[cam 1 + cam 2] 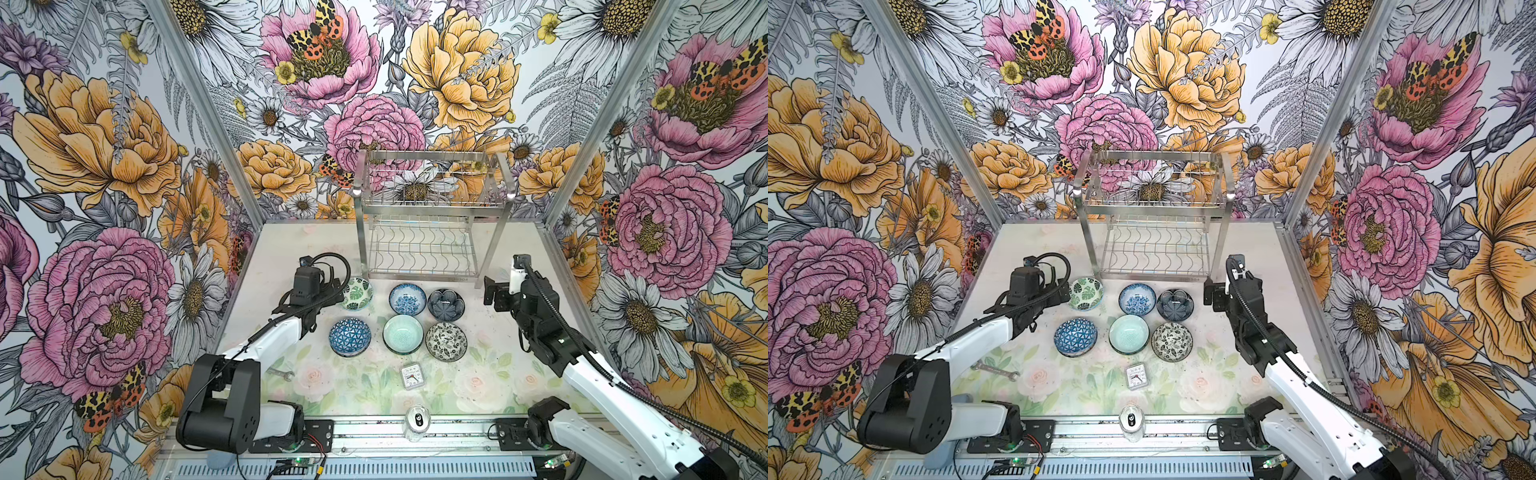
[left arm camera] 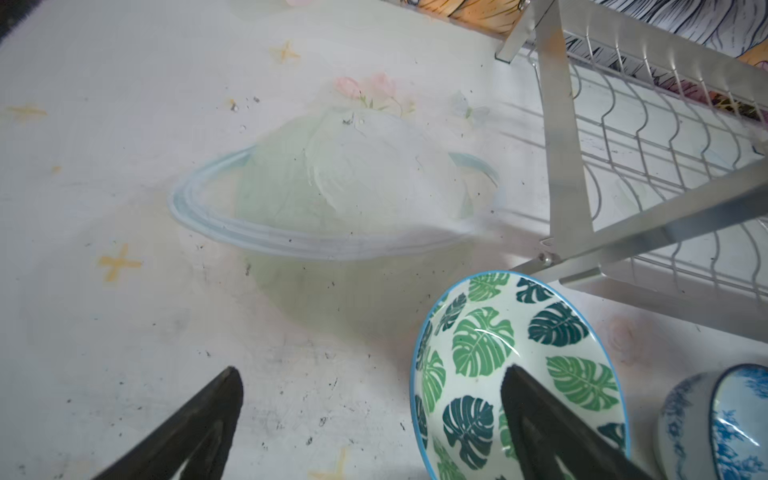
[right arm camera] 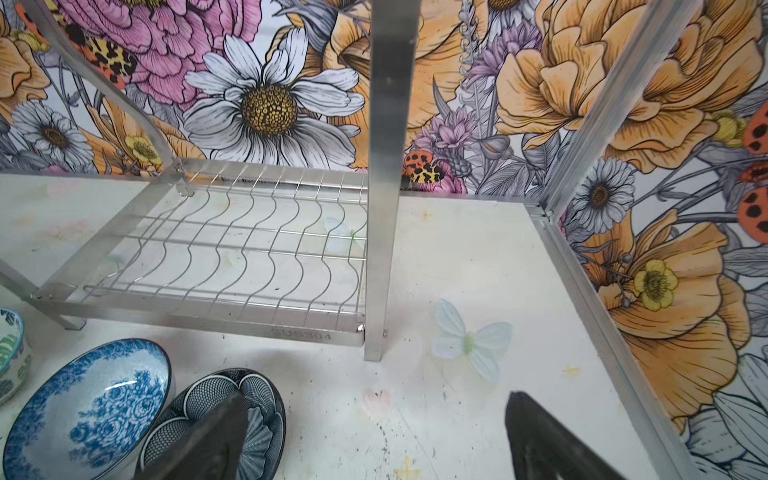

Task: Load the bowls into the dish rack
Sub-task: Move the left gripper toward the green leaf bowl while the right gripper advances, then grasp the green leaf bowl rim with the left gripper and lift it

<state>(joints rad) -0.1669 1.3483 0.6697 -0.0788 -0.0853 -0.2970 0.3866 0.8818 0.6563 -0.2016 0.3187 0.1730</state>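
Note:
My left gripper is open, with its fingers already on both sides of the rim below it. Next it needs to go down and close on the green-leaf bowl's blue rim (image 1: 1070, 299) (image 2: 414, 392).
Several bowls stand in two rows on the table in front of the dish rack (image 1: 432, 216), whose tiers hold nothing. In the far row are the green-leaf bowl (image 1: 357, 293), the blue floral bowl (image 1: 407, 299) and the navy petal bowl (image 1: 445, 304). In the near row are the blue triangle bowl (image 1: 350, 336), the pale teal bowl (image 1: 403, 333) and the black-white leaf bowl (image 1: 446, 341). My left gripper (image 2: 370, 370) is open, with one finger over the green-leaf bowl (image 2: 515, 374) and the other over bare table. My right gripper (image 3: 376, 395) is open beside the navy petal bowl (image 3: 216, 415), near the rack's front right leg (image 3: 380, 249).
A small square clock (image 1: 412, 376) lies near the front, behind a clear jar (image 1: 417, 422) at the front rail. A wrench (image 1: 995, 370) lies by the left arm. Flowered walls enclose the table at the back and on both sides.

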